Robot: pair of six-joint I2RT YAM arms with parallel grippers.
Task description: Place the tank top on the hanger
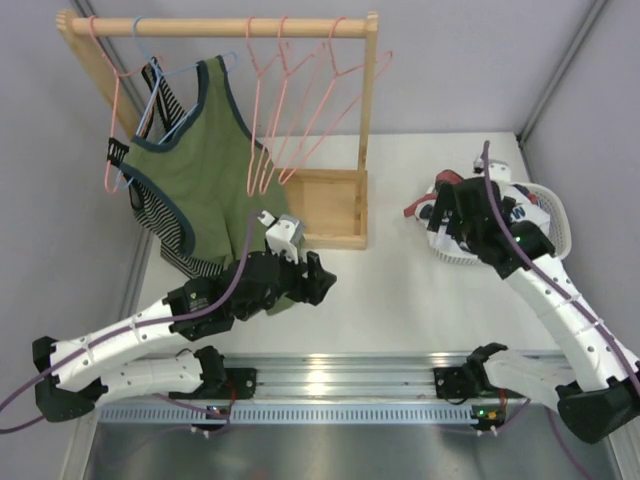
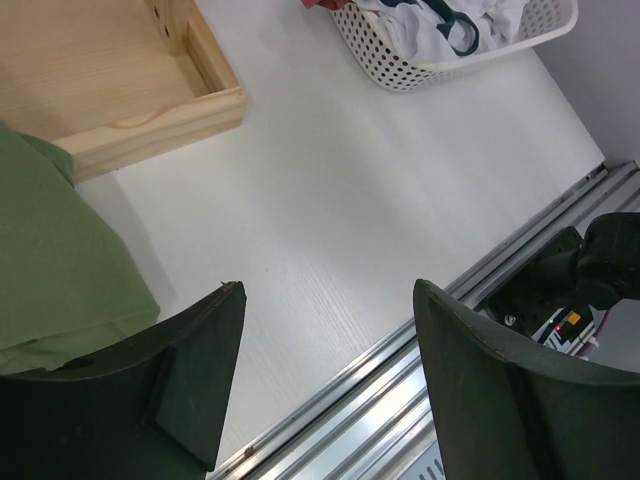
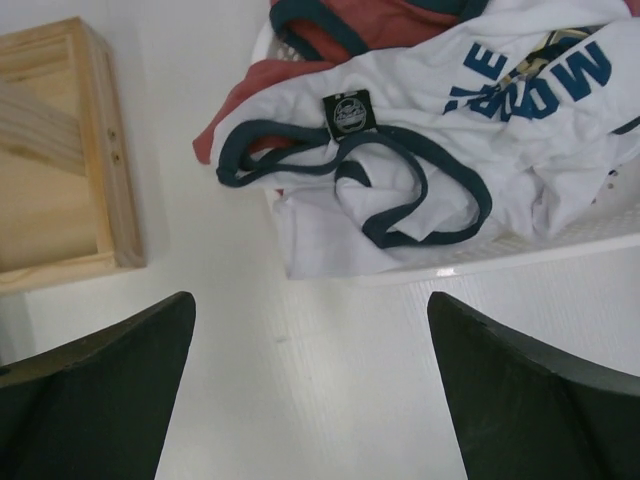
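The right gripper moves down and to the left in the top view onto the navy loop's outer end [image 1: 425,212] next, since that end juts past the basket [image 1: 561,218].
The white tank top [image 1: 523,203] with navy trim and dark lettering lies crumpled in a white basket [image 1: 561,218] at the right. It also shows in the right wrist view [image 3: 520,130] and the left wrist view [image 2: 425,25]. Several pink hangers [image 1: 300,120] hang empty on the wooden rack's rail. My right gripper [image 1: 450,215] is open and empty above the table just left of the basket; its jaws [image 3: 310,300] stand wide apart short of the top's hem. My left gripper [image 1: 320,278] is open and empty [image 2: 328,290] near the rack's base.
An olive green tank top [image 1: 200,165] hangs on the rack over a striped garment [image 1: 165,238], beside a light blue hanger [image 1: 160,95]. The rack's wooden base tray [image 1: 330,205] stands mid-table. A red garment [image 3: 330,35] lies under the white top. A metal rail [image 1: 330,385] runs along the near edge.
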